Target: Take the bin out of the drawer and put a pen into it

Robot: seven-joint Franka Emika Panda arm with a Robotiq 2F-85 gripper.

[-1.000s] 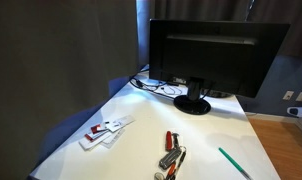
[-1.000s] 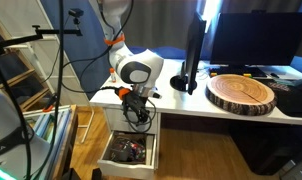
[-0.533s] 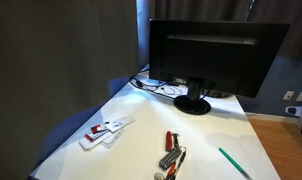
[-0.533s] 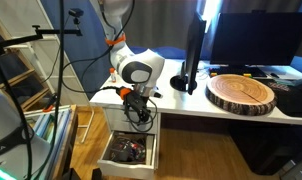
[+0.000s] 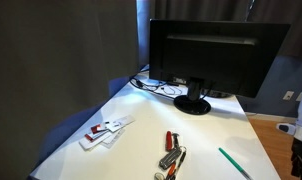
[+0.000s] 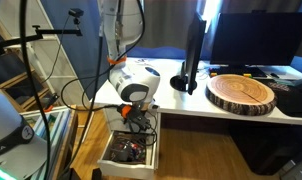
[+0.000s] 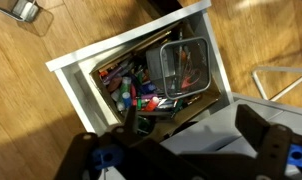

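The gripper needs to go down into the open drawer [image 6: 129, 153] next with its fingers open, onto the bin's rim beside the markers, because that thin edge fits between its fingers.
In the wrist view the white drawer [image 7: 73, 78] stands open below me. The bin [image 7: 183, 66], a dark wire-mesh cup with a square rim, sits inside it at the right end, beside a heap of coloured markers [image 7: 131, 85]. My gripper [image 7: 187, 142] is open and empty above the drawer's front, apart from the bin. In an exterior view the gripper [image 6: 135, 120] hangs over the open drawer [image 6: 129, 153] at the desk's end. The green pen [image 5: 233, 162] lies on the white desk top near its front right.
A monitor [image 5: 215, 55] stands at the back of the desk with cables behind it. Red and silver items [image 5: 171, 153] and white cards [image 5: 104, 132] lie on the desk. A round wood slab [image 6: 242, 93] lies on the desk. A metal rack [image 6: 21, 85] stands beside the drawer.
The arm has shifted and dropped a little over the open drawer. Part of the arm now shows at the right edge of an exterior view. The desk items have not moved.
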